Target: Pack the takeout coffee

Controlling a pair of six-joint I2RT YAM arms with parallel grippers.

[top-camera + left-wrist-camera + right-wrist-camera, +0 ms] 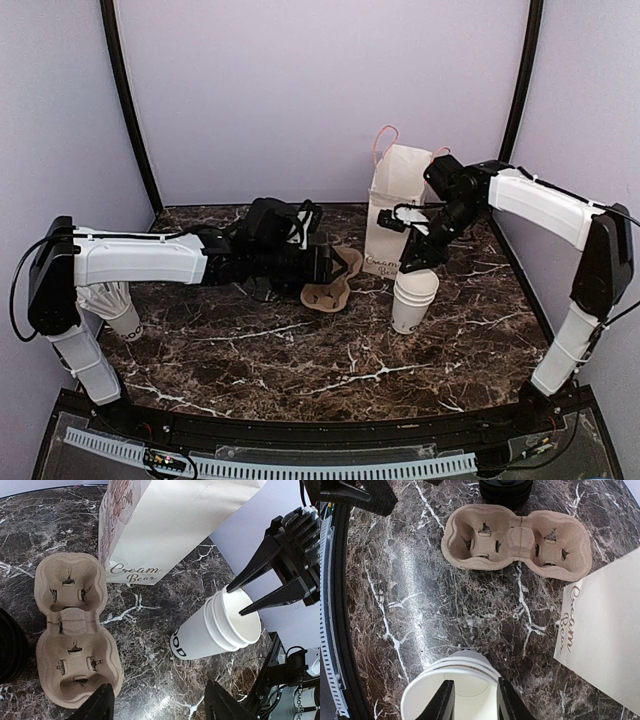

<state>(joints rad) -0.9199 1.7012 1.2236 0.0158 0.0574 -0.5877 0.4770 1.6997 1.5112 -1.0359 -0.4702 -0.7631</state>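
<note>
The top cup's near rim [406, 695] faces open table. My right gripper will move back from the bag side across the opening of the cup stack to get onto it.
The takeout coffee, a cup with a black lid on it, is out of view. A stack of lidless white cups [413, 300] [210, 630] [415, 695] with black lettering stands right of centre. My right gripper [412, 262] [235, 601] [472, 700] hovers at its mouth, open. One finger is at the rim and the other over the inside, gripping nothing. My left gripper [335, 265] [162, 705] is open over bare table between the stack and a brown pulp cup carrier [325, 293] [72, 630] [517, 540], which is empty.
A white paper bag [395, 215] [165, 525] [605, 640] with pink handles stands upright just behind the cup stack. A black round ribbed stack [10, 645] [505, 490] sits beside the carrier. A white cup holding straws [112, 305] is at the far left by the left arm's base.
</note>
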